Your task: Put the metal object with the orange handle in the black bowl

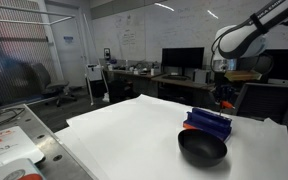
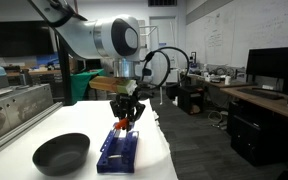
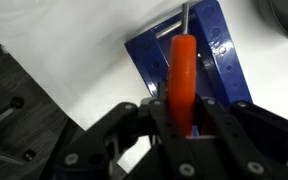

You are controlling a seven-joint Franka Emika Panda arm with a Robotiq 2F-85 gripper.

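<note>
I will next rise clear of the rack (image 3: 209,50), cross over the bowl, lower and let go, since the black bowl is to the right of my gripper in the wrist view.
My gripper (image 3: 182,118) is shut on the orange handle of the metal object (image 3: 182,70); its thin metal shaft points away from the jaws over the blue ridged rack (image 3: 209,50). In both exterior views the gripper (image 2: 125,118) hangs just above the blue rack (image 2: 118,150), with a bit of orange showing between the fingers (image 1: 225,104). The black bowl (image 1: 202,148) sits on the white table next to the rack; it also shows in an exterior view (image 2: 61,153), beside the rack and apart from the gripper.
The white table (image 1: 124,135) ends close to the rack, with dark floor beyond its edge (image 3: 24,90). Desks with monitors (image 1: 182,60) and chairs stand behind. A metal counter (image 1: 9,140) lies alongside.
</note>
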